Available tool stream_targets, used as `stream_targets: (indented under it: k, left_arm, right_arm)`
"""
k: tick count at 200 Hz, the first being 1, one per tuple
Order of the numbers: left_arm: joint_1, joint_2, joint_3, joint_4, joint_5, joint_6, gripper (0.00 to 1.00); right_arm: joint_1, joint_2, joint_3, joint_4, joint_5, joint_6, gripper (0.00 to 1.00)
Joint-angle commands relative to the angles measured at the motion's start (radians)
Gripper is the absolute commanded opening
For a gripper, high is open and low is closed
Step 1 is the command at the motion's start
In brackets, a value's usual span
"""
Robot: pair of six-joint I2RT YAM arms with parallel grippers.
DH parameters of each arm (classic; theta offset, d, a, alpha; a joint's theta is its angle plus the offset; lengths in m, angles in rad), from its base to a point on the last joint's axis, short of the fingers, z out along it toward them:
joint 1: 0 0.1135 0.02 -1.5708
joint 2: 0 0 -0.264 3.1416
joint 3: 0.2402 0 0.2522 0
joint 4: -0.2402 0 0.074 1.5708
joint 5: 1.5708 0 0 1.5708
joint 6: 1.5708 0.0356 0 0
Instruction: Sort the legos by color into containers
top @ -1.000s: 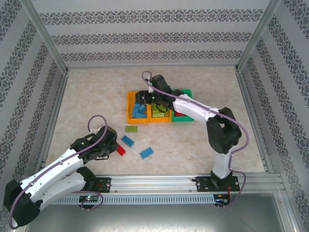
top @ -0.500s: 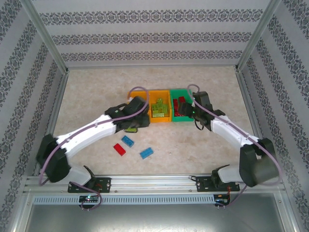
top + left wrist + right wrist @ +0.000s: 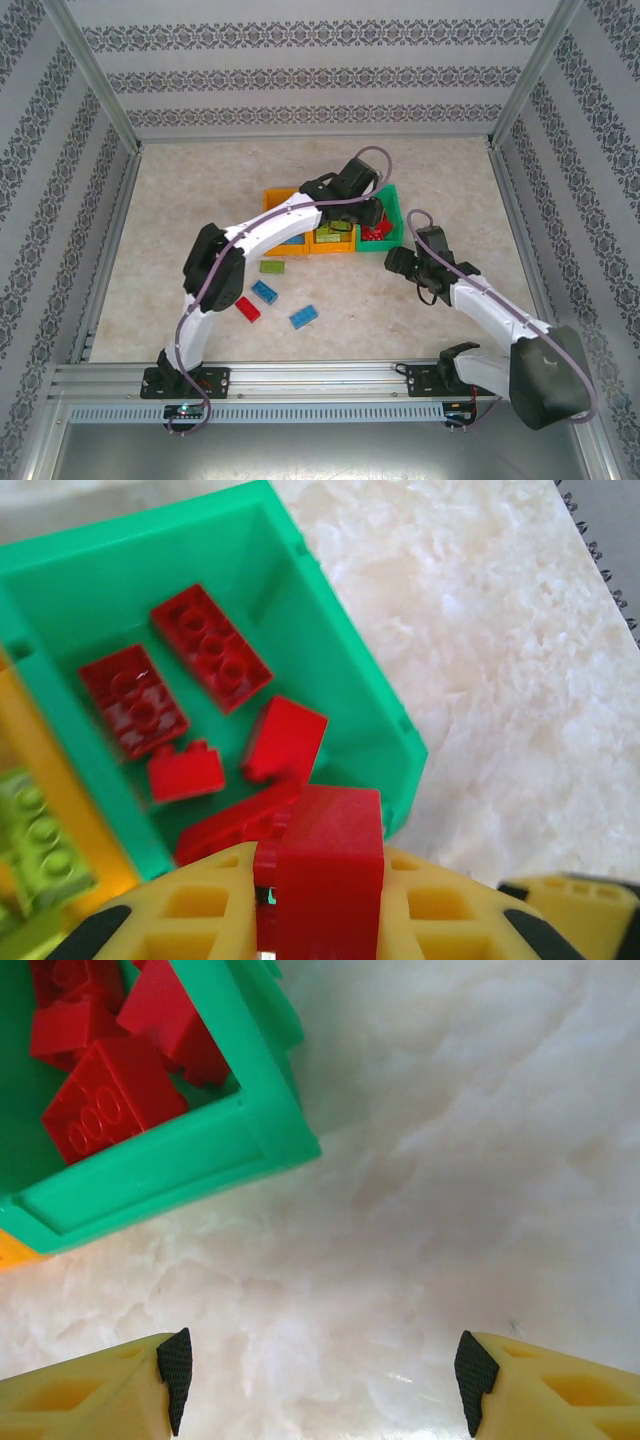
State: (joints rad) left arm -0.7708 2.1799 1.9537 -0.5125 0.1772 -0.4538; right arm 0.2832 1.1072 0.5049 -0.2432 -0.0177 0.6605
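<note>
The bin with the other red bricks is below, so my left gripper will next move down into the green bin (image 3: 393, 228) and let go of the red brick there.
My left gripper (image 3: 372, 212) hangs over the green bin (image 3: 393, 228), shut on a red brick (image 3: 320, 870) held between its yellow fingers. Below it the green bin (image 3: 345, 670) holds several red bricks (image 3: 210, 645). My right gripper (image 3: 393, 262) stands open and empty (image 3: 320, 1370) over bare table, just in front of the green bin's near right corner (image 3: 160, 1175). The middle orange bin (image 3: 330, 247) holds lime bricks (image 3: 328, 235). The left orange bin (image 3: 272, 205) holds blue bricks (image 3: 290, 240). Loose on the table lie a lime brick (image 3: 270, 267), two blue bricks (image 3: 264, 291) (image 3: 304, 317) and a red brick (image 3: 248, 310).
The three bins stand side by side in the middle of the marble-look table. My left arm (image 3: 250, 235) stretches across the left orange bin. Metal frame rails (image 3: 320, 372) and patterned walls enclose the table; open floor lies right of the bins.
My left gripper has swung from in front of the left orange bin to above the green bin. My right gripper has pulled back from the green bin towards the near side.
</note>
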Motion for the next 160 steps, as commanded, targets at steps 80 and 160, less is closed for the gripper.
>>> stream_targets:
  k: [80, 160]
  left_arm:
    - [0.033, 0.225, 0.257, -0.02, 0.048, -0.006, 0.17]
    - [0.041, 0.264, 0.272, -0.011, 0.047, -0.068, 0.28]
  right_arm:
    - [0.007, -0.105, -0.073, -0.039, -0.014, 0.034, 0.72]
    - [0.014, -0.122, -0.086, -0.031, -0.021, 0.028, 0.72]
